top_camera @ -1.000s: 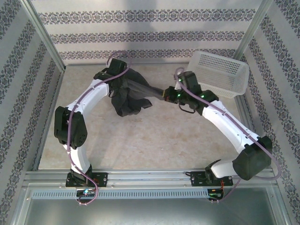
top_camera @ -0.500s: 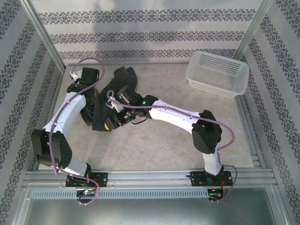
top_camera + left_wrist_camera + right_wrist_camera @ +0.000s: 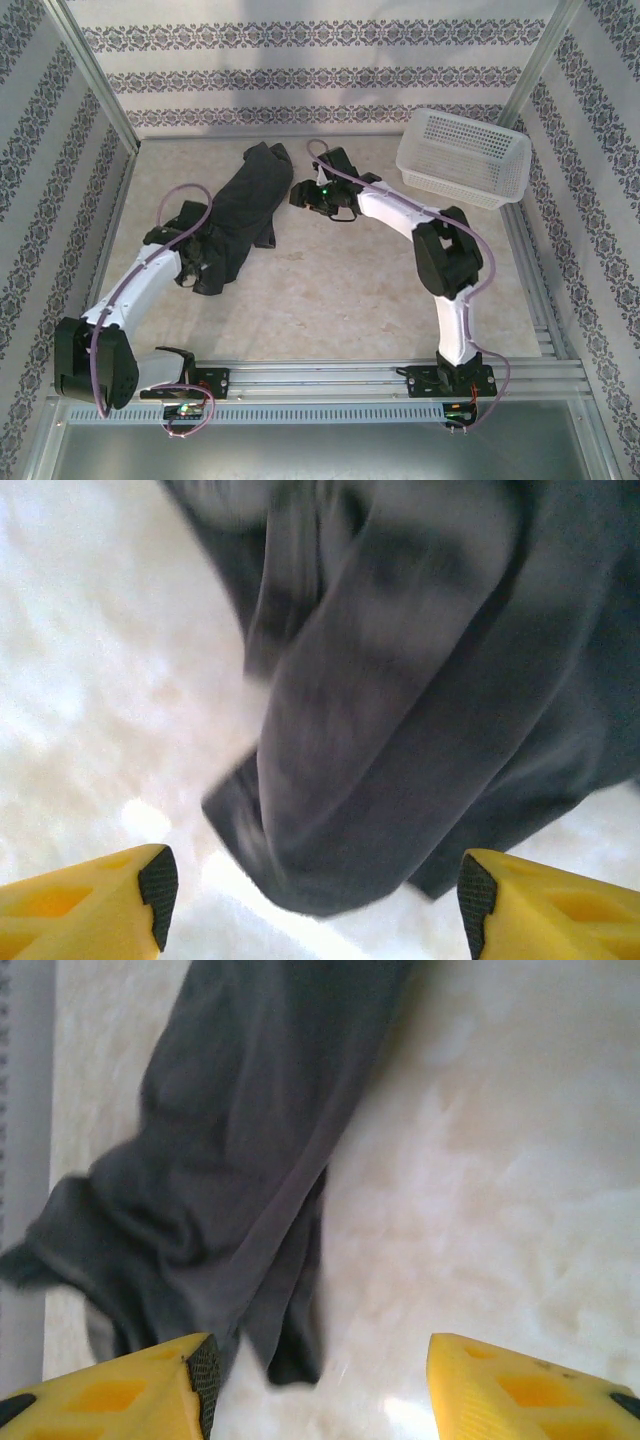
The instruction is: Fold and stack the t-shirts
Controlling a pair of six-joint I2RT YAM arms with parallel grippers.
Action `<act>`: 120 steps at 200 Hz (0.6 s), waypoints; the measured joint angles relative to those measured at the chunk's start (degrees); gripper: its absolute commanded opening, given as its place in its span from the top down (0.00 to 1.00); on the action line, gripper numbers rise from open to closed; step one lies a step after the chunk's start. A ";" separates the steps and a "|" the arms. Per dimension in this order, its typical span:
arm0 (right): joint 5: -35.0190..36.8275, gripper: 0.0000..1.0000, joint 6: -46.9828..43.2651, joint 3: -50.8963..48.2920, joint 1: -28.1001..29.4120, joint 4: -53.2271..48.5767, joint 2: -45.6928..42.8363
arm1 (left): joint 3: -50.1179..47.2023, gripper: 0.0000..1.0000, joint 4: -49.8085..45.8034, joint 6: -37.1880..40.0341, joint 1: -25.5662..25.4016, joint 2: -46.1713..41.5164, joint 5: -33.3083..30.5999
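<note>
The near tip of the rolled fold [image 3: 208,287] [image 3: 335,878] pokes out over bare tabletop between my left gripper's open fingers, so next my left gripper should lower onto it and close there.
One dark charcoal t-shirt [image 3: 243,205] lies on the table as a long crumpled strip, running from the back centre toward the near left. My left gripper [image 3: 203,265] is at the strip's near end. In the left wrist view that gripper [image 3: 312,905] is open, and a rolled fold of the t-shirt [image 3: 400,710] lies just ahead of the yellow fingers [image 3: 95,910]. My right gripper [image 3: 297,193] hovers just right of the strip's far part. In the right wrist view this gripper [image 3: 320,1385] is open over bare tabletop, with the t-shirt [image 3: 230,1180] ahead on the left.
A white mesh basket [image 3: 465,155] stands at the back right corner. Patterned walls and metal posts enclose the table [image 3: 340,290] on three sides. The right arm's elbow [image 3: 445,255] rises over the table's right half.
Both grippers opened and let go of the t-shirt, which now lies crumpled on the table. The right gripper pulled back to the right of it; the left arm drew toward the near left.
</note>
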 measured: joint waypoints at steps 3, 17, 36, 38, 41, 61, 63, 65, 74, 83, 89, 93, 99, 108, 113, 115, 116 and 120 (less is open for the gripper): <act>0.15 0.43 0.61 0.68 -0.20 0.15 0.96 | -0.74 0.25 0.07 -0.48 0.00 0.00 0.70; 0.66 0.42 2.54 4.79 -0.63 0.72 5.84 | -3.80 0.25 0.70 -2.97 0.00 0.11 3.63; 0.92 0.43 4.39 11.34 -0.61 0.68 11.87 | -5.79 0.28 3.96 -5.95 0.00 1.64 6.71; 1.01 0.44 4.61 12.17 -0.61 0.59 12.41 | -5.88 0.28 4.24 -6.10 0.00 1.79 6.93; 1.05 0.44 4.90 13.18 -0.61 0.57 13.20 | -6.03 0.29 4.96 -6.54 0.00 2.36 7.41; 1.27 0.46 6.71 19.15 -0.61 0.50 17.38 | -6.71 0.37 9.40 -8.72 0.00 6.51 9.73; 1.29 0.47 6.93 19.67 -0.61 0.48 17.73 | -6.78 0.37 9.73 -8.83 0.00 6.95 9.92; 1.38 0.47 7.19 20.17 -0.61 0.48 18.03 | -6.84 0.38 10.03 -8.87 0.00 7.37 10.12; 1.49 0.48 8.24 22.10 -0.61 0.55 19.56 | -7.26 0.41 11.58 -9.40 0.00 9.18 10.67; 1.49 0.50 9.27 23.96 -0.61 0.59 21.22 | -7.67 0.45 12.57 -9.68 0.00 10.62 10.67; 1.46 0.52 9.81 24.79 -0.61 0.76 22.16 | -7.67 0.49 12.57 -9.94 0.00 10.99 10.49; 1.51 0.52 10.32 25.18 -0.61 0.85 22.67 | -7.67 0.52 12.74 -10.05 0.04 10.97 10.47; 1.46 0.54 11.10 25.57 -0.61 1.20 23.56 | -7.67 0.58 13.22 -10.12 0.04 10.91 10.45; 1.42 0.57 11.89 25.81 -0.61 1.86 24.74 | -7.67 0.68 14.56 -10.67 0.04 10.95 10.45; 1.44 0.60 12.55 25.99 -0.61 2.25 25.38 | -7.67 0.73 15.13 -10.36 0.07 10.99 10.45; 1.18 0.61 12.55 26.14 -0.61 2.36 25.64 | -7.67 0.75 15.47 -10.75 0.07 10.99 10.45; 1.05 0.62 12.72 26.32 -0.61 2.21 25.68 | -7.67 0.76 15.52 -10.73 0.07 10.99 10.47; 1.01 0.65 13.25 26.80 -0.61 2.32 25.70 | -7.67 0.81 15.96 -10.40 0.07 11.06 10.45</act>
